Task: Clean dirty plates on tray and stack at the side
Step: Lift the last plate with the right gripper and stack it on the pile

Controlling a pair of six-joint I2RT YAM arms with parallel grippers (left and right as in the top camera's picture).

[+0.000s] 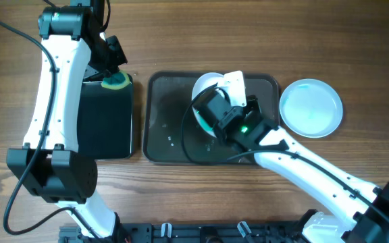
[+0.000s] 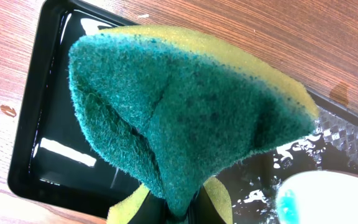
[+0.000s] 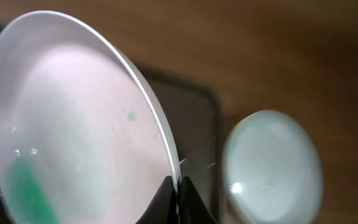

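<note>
The second white plate [image 1: 310, 108] [image 3: 273, 167] lies flat on the table to the right of the tray, so next my right gripper will move right in the overhead view, go down onto that plate and release.
My right gripper [image 1: 211, 108] is shut on the rim of a white plate [image 1: 204, 86] and holds it tilted on edge over the large dark grey tray [image 1: 164, 135]. In the right wrist view the jaws [image 3: 178, 190] pinch the rim, and the plate [image 3: 73, 124] bears a teal-green smear at the lower left. A second white plate [image 1: 310, 108] lies flat on the table right of the tray; it also shows in the right wrist view [image 3: 272, 168]. My left gripper [image 1: 115, 79] is shut on a yellow-and-green sponge [image 2: 185, 106] above the small black tray's far corner. No third plate shows separately.
A smaller glossy black tray [image 1: 107, 121] holding water lies left of the grey tray. It also shows in the left wrist view [image 2: 48, 143]. Droplets dot the grey tray's floor. Bare wooden table lies in front of both trays.
</note>
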